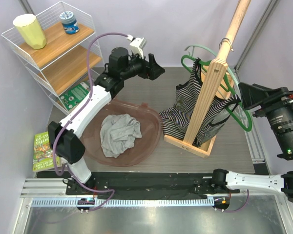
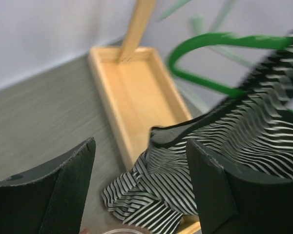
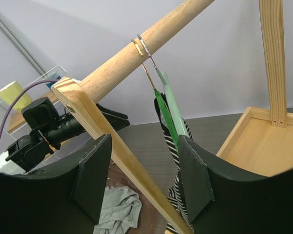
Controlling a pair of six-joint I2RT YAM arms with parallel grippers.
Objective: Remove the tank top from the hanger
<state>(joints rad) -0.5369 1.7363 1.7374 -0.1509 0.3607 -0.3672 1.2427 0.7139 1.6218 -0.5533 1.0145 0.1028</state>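
Note:
I will next turn my left gripper and bring it onto the tank top's nearer strap on the dark green hanger, because that strap is to its right in the top view.
A black-and-white striped tank top hangs on a dark green hanger from the wooden rack's rail; its hem drapes over the rack's base. It also shows in the left wrist view and the right wrist view. My left gripper is open and empty, held in the air left of the top. My right gripper is open and empty at the right of the rack, level with the hanger.
A brown bowl-like tray holds a crumpled grey garment. A second, pale green hanger hangs on the rail. A wire shelf with a yellow cup and a jar stands at the back left. The rack's wooden base lies centre right.

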